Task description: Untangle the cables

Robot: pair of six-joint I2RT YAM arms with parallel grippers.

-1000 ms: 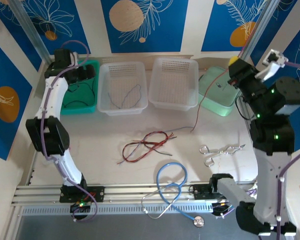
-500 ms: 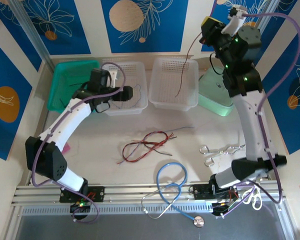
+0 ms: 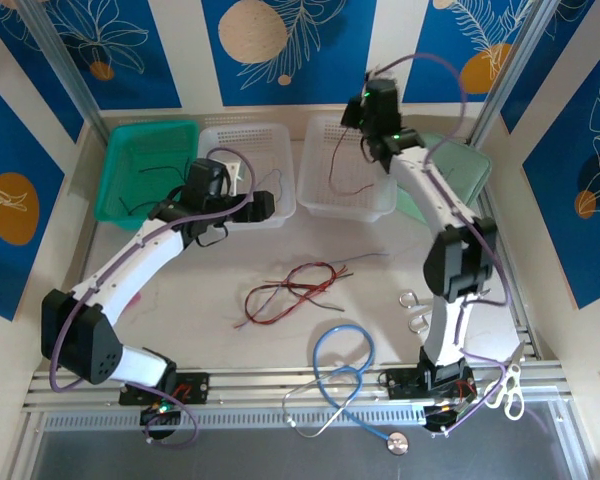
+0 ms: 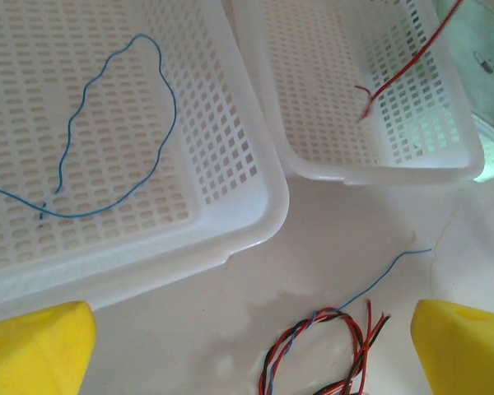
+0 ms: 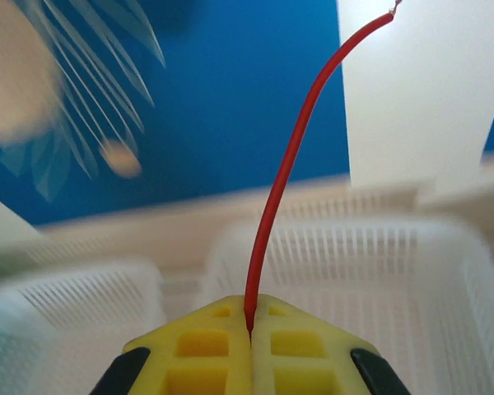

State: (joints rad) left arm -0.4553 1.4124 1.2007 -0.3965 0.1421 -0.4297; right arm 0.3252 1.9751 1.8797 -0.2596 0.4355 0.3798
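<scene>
Next I should tip my right gripper's fingers downward and lower to release the cable, as the white basket (image 3: 350,182) (image 5: 370,317) beside the mint container lies below, the cable's end already inside.
A tangle of red, black and blue cables (image 3: 295,290) lies mid-table, and its upper loop (image 4: 337,346) sits between the fingers in the left wrist view. My left gripper (image 3: 263,206) hovers by the front right corner of the left white basket (image 3: 212,216), open (image 4: 251,362) and holding nothing. A blue cable (image 4: 115,132) lies in that basket. High over the right white basket (image 3: 320,207), my right gripper (image 3: 353,112) is shut (image 5: 249,329) on a red cable (image 5: 292,156), which dangles (image 3: 338,150) into the basket (image 4: 395,74).
A green basket (image 3: 130,205) with a dark wire stands back left, a mint container (image 3: 470,165) back right. Metal forceps (image 3: 420,305) lie right of the tangle. A blue stethoscope (image 3: 340,370) lies by the front rail.
The right arm has swung left and now holds the red cable over the right white basket. The left gripper has moved right from the green basket to the left white basket's front.
</scene>
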